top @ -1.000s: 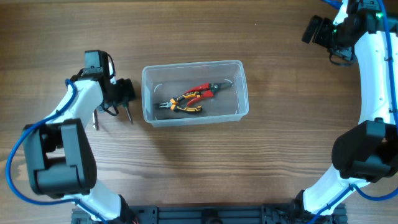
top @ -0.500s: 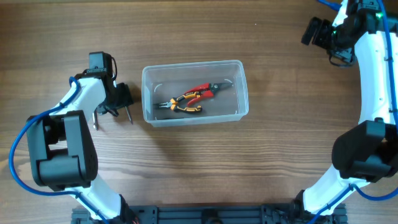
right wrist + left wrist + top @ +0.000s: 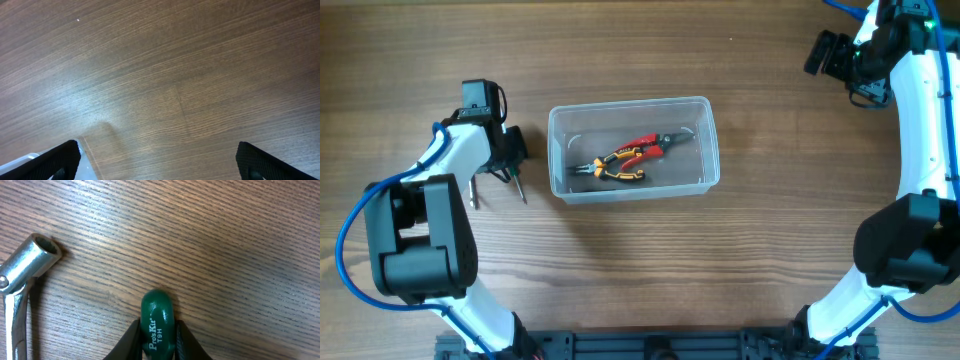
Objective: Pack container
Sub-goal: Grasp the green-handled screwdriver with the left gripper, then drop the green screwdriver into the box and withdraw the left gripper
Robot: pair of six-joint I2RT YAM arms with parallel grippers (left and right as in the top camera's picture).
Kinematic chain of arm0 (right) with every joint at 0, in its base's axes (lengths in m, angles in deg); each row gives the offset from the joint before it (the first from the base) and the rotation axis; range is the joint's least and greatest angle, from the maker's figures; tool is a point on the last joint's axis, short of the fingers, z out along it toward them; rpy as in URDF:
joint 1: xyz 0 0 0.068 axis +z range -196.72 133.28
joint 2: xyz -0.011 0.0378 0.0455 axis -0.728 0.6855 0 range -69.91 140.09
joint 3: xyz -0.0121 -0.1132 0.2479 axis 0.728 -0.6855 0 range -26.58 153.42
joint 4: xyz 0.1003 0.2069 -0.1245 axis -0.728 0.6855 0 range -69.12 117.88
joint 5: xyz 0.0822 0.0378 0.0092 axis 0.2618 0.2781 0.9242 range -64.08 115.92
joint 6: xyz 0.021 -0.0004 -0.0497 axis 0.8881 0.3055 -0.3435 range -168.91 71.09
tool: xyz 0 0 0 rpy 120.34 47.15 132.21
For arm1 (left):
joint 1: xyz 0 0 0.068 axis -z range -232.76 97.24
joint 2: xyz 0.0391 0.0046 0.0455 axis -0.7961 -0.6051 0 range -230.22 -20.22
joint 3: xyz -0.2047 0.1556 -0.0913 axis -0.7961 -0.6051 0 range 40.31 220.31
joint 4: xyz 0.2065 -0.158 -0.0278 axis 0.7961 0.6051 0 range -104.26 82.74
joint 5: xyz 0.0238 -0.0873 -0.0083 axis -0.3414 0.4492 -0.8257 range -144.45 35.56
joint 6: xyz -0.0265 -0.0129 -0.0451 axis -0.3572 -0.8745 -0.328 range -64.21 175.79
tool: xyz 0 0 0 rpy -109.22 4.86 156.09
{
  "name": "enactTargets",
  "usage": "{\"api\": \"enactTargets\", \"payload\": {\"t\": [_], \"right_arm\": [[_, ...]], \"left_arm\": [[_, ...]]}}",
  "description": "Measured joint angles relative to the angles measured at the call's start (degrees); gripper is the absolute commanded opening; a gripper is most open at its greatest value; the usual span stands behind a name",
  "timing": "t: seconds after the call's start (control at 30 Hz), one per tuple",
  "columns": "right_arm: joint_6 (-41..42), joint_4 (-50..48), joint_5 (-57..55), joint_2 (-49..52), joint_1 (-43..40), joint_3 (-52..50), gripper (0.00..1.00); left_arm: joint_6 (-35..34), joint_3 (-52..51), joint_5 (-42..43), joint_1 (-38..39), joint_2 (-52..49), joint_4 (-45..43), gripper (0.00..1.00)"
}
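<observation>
The container's bare bottom beside the red-handled pliers is to the right of my left gripper in the overhead view. I will go up, move across the container's rim, go down and let go.
The clear container stands mid-table, holding red-handled pliers and orange-and-black pliers. Left of it, my left gripper is low over the wood. In the left wrist view the left gripper has its jaws pressed against both sides of a green-handled screwdriver marked Pro'sKit. The screwdriver's metal shaft points toward the table's front. My right gripper hovers at the far right back, jaws wide apart with nothing between them. A corner of the container shows at the lower left of the right wrist view.
A silver socket wrench lies on the wood just left of the screwdriver, also visible from overhead as the socket wrench. Bare wooden table surrounds the container on all sides.
My left jaws have closed onto the green screwdriver handle, and the shaft tip has swung slightly left. The right arm has not moved.
</observation>
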Motion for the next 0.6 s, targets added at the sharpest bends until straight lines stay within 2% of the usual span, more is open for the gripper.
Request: {"api": "enactTargets", "payload": {"t": [0.03,0.23,0.37,0.5,0.6], "right_arm": [[0.0,0.0,0.0,-0.02,0.0,0.0,1.0],[0.0,0.04,0.0,0.0,0.0,0.0,1.0],[0.0,0.24,0.44,0.0,0.0,0.0,1.0],[0.0,0.24,0.48,0.0,0.0,0.0,1.0],[0.0,0.24,0.63,0.0,0.0,0.0,1.0]], "left_arm": [[-0.28,0.0,0.2,0.0,0.0,0.02,0.04],[-1.09,0.66,1.01,-0.02,0.0,1.7,0.04],[-0.17,6.64,1.51,0.42,0.24,12.22,0.04],[6.16,21.94,1.42,5.18,5.62,20.48,0.04],[16.04,28.04,1.42,14.99,11.74,21.92,0.04]]}}
